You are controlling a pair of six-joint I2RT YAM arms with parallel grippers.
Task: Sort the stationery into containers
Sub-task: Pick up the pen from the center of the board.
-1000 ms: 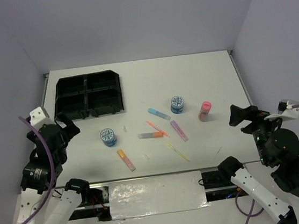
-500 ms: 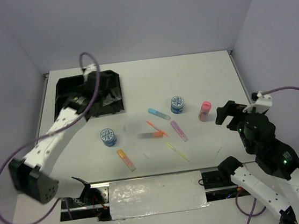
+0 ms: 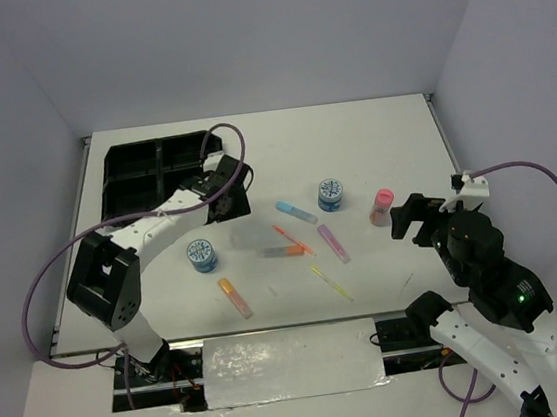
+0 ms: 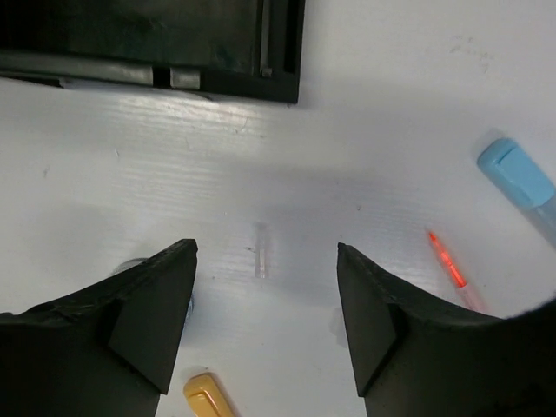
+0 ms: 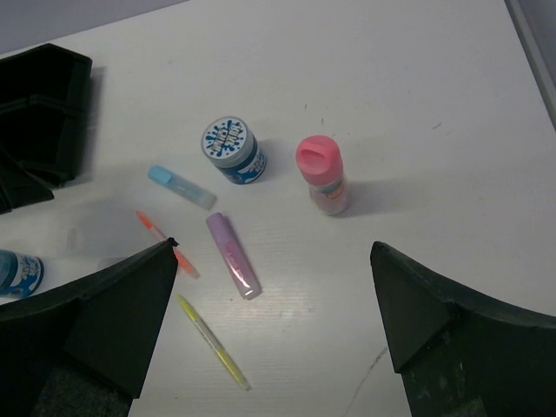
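Note:
The pen lies below my right gripper, on the left in the top view. Next I will bring the gripper down to that side and turn it to straddle the slanted yellow pen's body.
The stationery lies loose on the white table: a blue tub, a second blue tub, a pink-capped bottle, a blue marker, a purple marker, an orange pen, a yellow pen and an orange marker. The black four-compartment tray sits at the far left. My left gripper hovers open just right of the tray, over bare table. My right gripper is open beside the bottle, holding nothing.
The tray's corner shows at the top of the left wrist view. A small clear sliver lies on the table between the left fingers. Grey walls close in the table at the back and on both sides.
My left arm swung from the near left, over the tray, to the spot right of it, and its jaws narrowed slightly. My right gripper moved left toward the bottle.

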